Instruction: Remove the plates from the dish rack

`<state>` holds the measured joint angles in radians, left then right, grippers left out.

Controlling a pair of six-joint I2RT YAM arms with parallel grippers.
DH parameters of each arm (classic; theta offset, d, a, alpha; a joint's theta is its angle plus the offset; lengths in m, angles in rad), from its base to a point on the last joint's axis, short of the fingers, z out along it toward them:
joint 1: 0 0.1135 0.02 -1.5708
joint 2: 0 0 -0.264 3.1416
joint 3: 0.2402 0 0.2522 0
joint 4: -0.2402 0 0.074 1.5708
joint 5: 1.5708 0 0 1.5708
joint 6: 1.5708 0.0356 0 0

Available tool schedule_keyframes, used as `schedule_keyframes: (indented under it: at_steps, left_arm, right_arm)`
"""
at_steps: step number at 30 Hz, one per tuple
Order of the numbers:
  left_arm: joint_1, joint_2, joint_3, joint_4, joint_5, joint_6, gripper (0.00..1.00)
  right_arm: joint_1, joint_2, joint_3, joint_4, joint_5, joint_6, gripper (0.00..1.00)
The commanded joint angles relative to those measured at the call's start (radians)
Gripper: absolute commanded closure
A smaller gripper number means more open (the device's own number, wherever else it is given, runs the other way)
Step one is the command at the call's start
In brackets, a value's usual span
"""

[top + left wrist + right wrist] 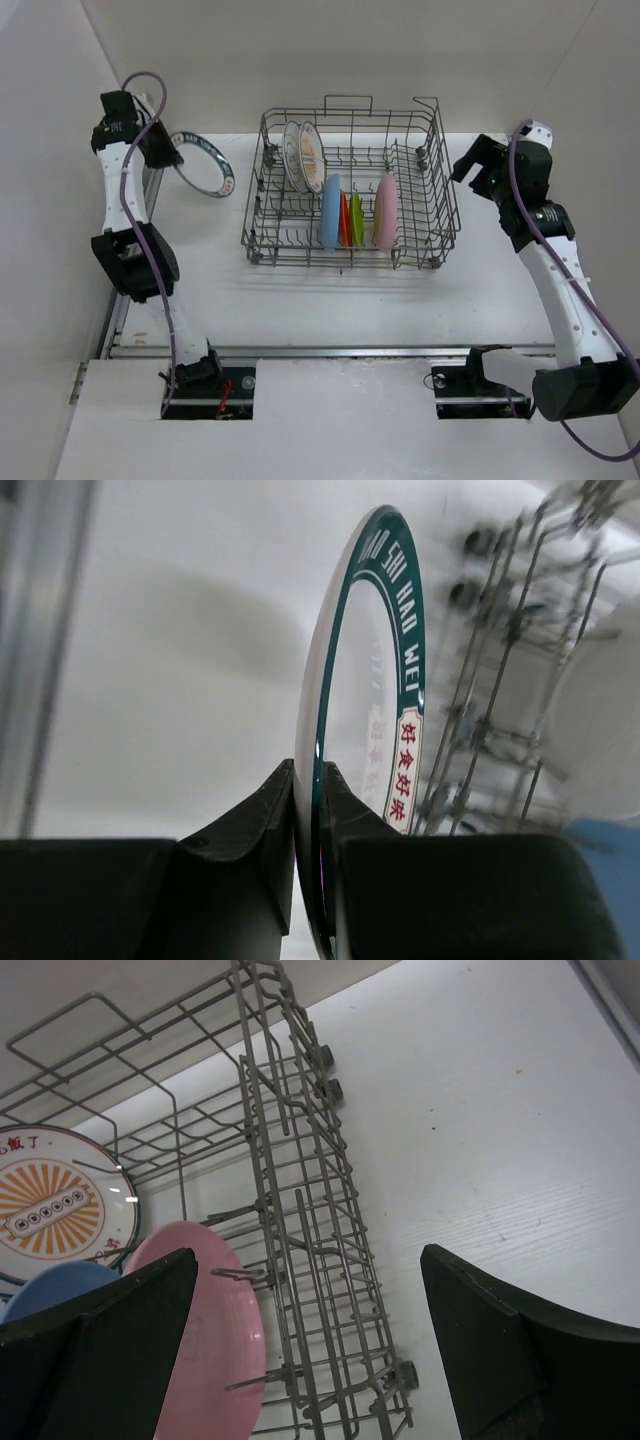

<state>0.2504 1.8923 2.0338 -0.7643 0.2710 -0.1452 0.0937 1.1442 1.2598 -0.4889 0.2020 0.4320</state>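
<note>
The table beside the rack is bare, so my left gripper will next go down toward the rack and tilt the white plate flatter onto the table to release it.
The grey wire dish rack stands mid-table. In it stand two white sunburst plates, a blue plate, an orange plate, a lime green plate and a pink plate. My left gripper is shut on the rim of a white plate with a dark green band and red lettering, held on edge left of the rack. In the left wrist view the fingers pinch that plate. My right gripper is open and empty just right of the rack; its view shows the pink plate, the blue plate and a sunburst plate.
White walls close the table at the back and both sides. A metal rail runs along the near edge by the arm bases. The rack's right wall stands between my right gripper and the plates.
</note>
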Motion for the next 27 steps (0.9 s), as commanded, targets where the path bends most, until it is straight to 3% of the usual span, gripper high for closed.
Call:
schedule_keyframes:
  at_steps: [1, 4, 8, 9, 16, 27]
  left_arm:
    - [0.006, 0.082, -0.021, -0.091, 0.414, 0.141, 1.0]
    - [0.006, 0.192, 0.02, -0.251, 0.499, 0.268, 1.0]
    - [0.026, 0.274, -0.006, -0.253, 0.453, 0.311, 1.0]
    - [0.035, 0.287, -0.026, -0.238, 0.435, 0.311, 0.9]
    - [0.044, 0.323, -0.136, -0.156, 0.203, 0.245, 0.88]
    - [0.065, 0.352, -0.145, -0.147, -0.144, 0.176, 0.89]
  right_arm:
    - [0.024, 0.003, 0.016, 0.073, -0.05, -0.024, 0.01]
    - [0.035, 0.012, 0.026, 0.082, -0.061, -0.024, 0.01]
    - [0.055, 0.012, 0.026, 0.082, -0.061, -0.024, 0.01]
    - [0.055, 0.012, 0.026, 0.082, -0.061, -0.024, 0.01]
    - [0.075, 0.012, 0.016, 0.082, -0.061, -0.024, 0.01]
    - [0.133, 0.034, 0.016, 0.072, -0.061, -0.035, 0.01]
